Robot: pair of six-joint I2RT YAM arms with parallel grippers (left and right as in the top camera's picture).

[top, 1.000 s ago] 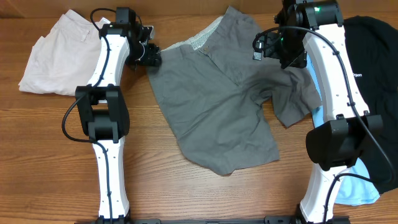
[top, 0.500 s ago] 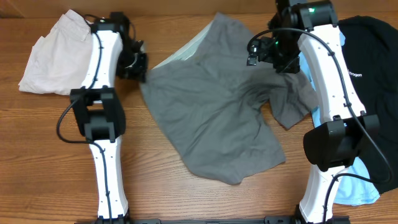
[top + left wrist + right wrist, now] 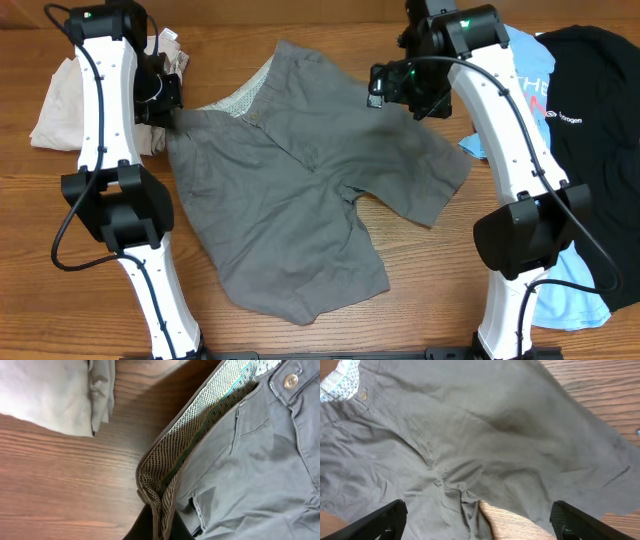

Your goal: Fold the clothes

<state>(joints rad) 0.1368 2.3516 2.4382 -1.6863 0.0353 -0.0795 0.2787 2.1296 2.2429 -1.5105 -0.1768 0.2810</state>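
Note:
My left gripper is close beside the beige shorts (image 3: 55, 110), so next it will pull the held corner back and to the left in the overhead view, onto empty wood.
The grey shorts (image 3: 300, 190) lie spread across the middle of the table, their pale speckled waistband lining (image 3: 245, 92) showing at the back. My left gripper (image 3: 163, 100) is shut on the waistband's left corner (image 3: 159, 510) and holds it pinched. My right gripper (image 3: 410, 88) hovers open and empty above the shorts' right leg (image 3: 530, 455). The beige shorts (image 3: 55, 110) lie at the far left. The black T-shirt (image 3: 595, 120) and the light-blue printed T-shirt (image 3: 575, 290) lie at the right.
The beige shorts' folded edge (image 3: 75, 395) lies close beside the held waistband. Bare wood (image 3: 430, 290) shows at the front between the arm bases.
My left gripper has dragged the waistband corner to the left, and the grey shorts have slid left with it. My right gripper has moved left and stayed open.

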